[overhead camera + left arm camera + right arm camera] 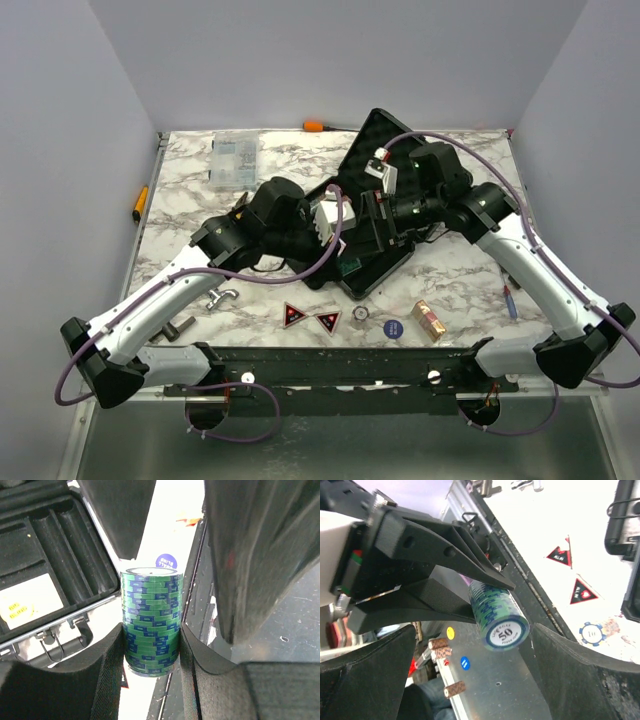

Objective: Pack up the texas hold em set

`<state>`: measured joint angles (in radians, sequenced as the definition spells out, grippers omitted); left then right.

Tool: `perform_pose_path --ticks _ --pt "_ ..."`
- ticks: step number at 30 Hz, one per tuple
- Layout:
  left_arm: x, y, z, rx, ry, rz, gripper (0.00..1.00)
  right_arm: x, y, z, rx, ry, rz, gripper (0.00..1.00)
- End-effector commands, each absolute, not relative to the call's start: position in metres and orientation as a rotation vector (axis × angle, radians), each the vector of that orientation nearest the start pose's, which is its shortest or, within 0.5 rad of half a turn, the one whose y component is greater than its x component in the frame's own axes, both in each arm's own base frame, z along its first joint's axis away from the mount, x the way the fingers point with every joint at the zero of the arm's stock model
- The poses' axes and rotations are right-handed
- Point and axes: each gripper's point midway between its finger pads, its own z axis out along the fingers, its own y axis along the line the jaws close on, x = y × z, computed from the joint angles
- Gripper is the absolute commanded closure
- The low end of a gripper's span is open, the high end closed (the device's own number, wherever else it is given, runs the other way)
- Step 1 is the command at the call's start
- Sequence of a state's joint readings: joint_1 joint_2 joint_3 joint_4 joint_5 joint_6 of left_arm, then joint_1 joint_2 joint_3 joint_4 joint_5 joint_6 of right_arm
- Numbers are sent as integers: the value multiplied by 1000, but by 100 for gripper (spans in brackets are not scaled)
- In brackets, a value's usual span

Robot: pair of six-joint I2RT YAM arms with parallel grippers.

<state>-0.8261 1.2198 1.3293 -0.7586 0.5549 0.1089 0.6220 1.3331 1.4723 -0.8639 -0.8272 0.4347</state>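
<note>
My left gripper is to go outward and to the left in the top view, then down to let go of the stack (499,614) in the slotted tray, whose long grooves fit it.
The black briefcase (372,140) lies open mid-table, lid raised at the back; its slotted tray shows in the left wrist view (55,555). My left gripper (340,232) (151,647) is shut on a stack of green-and-blue chips (151,620), held over the case's front edge. In the right wrist view that stack (499,614) hangs in the left fingers, between my right gripper's (475,645) wide-open fingers without touching them. My right gripper (378,215) is open and empty. Two red-black triangles (294,315) (559,555), a blue button (393,327) and an orange card deck (430,320) lie on the table in front.
A clear organiser box (233,160) and an orange-handled screwdriver (315,126) lie at the back. A yellow-handled tool (140,203) lies at the left edge, metal parts (222,298) at the front left, a pen (511,300) at the right.
</note>
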Motion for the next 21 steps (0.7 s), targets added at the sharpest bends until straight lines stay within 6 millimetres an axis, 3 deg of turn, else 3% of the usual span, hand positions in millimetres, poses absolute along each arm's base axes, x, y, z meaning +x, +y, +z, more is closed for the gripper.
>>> perform_pose_path --ticks 1,11,16,21 --pt "159 -290 282 1252 1854 -946 100 180 277 329 -624 2298 1251 0" --pt "198 -272 273 1098 1931 -720 100 227 236 333 -233 2221 892 0" --pt "222 -259 271 993 1988 -655 100 228 236 325 -213 2236 895 0" --pt "247 -251 262 935 2042 -572 100 233 218 322 -131 2250 778 0"
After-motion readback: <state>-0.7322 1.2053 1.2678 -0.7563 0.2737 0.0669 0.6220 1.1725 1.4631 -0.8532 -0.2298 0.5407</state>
